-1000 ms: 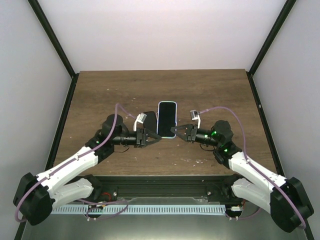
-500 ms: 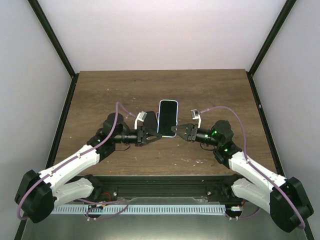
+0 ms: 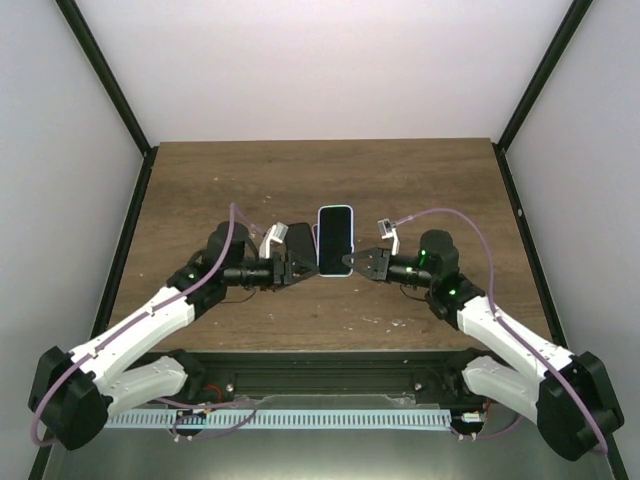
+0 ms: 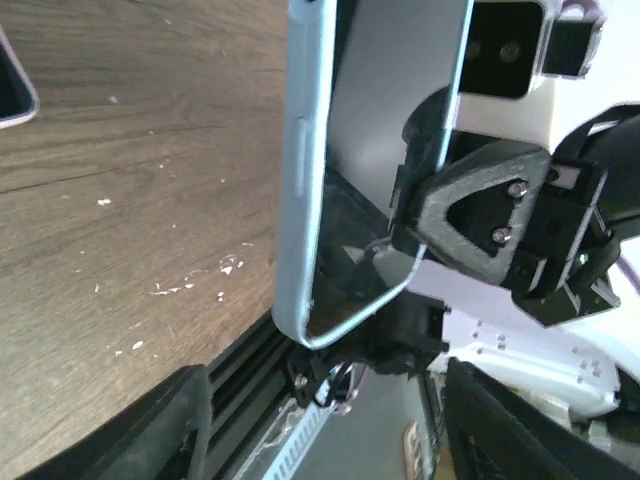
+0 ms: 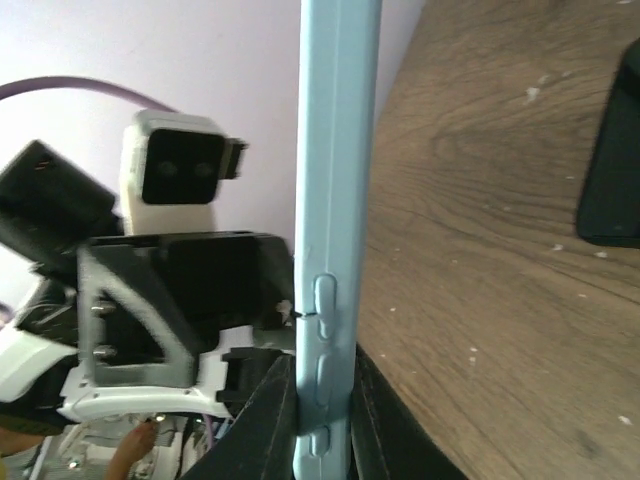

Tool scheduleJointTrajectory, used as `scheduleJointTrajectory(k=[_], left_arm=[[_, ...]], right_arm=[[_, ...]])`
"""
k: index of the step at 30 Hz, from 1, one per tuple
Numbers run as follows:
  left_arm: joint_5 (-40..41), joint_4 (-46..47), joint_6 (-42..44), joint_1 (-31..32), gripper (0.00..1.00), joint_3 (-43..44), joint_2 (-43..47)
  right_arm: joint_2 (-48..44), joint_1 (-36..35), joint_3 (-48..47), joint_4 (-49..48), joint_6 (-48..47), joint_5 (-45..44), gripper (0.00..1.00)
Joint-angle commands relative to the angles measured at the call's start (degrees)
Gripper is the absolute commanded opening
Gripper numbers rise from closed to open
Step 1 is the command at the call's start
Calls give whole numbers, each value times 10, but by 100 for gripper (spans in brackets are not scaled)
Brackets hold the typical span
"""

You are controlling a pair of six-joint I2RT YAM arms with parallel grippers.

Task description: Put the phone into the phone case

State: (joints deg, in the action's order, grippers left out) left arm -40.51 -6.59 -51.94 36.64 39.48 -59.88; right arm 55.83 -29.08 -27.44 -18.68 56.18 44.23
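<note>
Next, my right gripper carries the phone case [image 3: 336, 238] down and to the right in the top view and releases it on bare wood, because that patch is empty.
The light-blue phone case [image 3: 336, 238] has a dark glossy face and is held off the table at the middle. My right gripper [image 3: 352, 262] is shut on its near end. The right wrist view shows the phone case [image 5: 335, 200] edge-on, pinched between that gripper [image 5: 325, 400]. A dark flat phone [image 3: 299, 243] lies on the table just left of the case, and shows at the edge of the right wrist view [image 4: 12, 90] [image 5: 612, 170]. My left gripper [image 3: 298, 268] is open beside the case [image 4: 300, 200], its fingers [image 4: 190, 420] spread wide with nothing between them.
The wooden table [image 3: 200, 190] ends in a black rail at its near edge [image 4: 250, 370]. Black frame posts [image 3: 115, 100] run along both sides, with white walls behind them. The right gripper [image 4: 470, 210] shows close in the left wrist view.
My left gripper has drawn back slightly to the left, away from the case, and the case has shifted a little with the right gripper. The dark phone has stayed in place on the table.
</note>
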Motion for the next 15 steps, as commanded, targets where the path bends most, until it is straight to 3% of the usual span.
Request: scheduleJointTrajectory(k=[1, 4, 9, 15], left_arm=[[58, -112, 93, -4, 74, 42, 33], [88, -164, 132, -4, 98, 61, 42], [135, -230, 178, -4, 100, 89, 53], [149, -231, 183, -4, 100, 77, 69]], right_arm=[[9, 36, -44, 70, -85, 6, 1], [40, 63, -61, 135, -135, 1, 1], [94, 107, -64, 175, -184, 14, 1], [205, 167, -109, 234, -251, 33, 1]])
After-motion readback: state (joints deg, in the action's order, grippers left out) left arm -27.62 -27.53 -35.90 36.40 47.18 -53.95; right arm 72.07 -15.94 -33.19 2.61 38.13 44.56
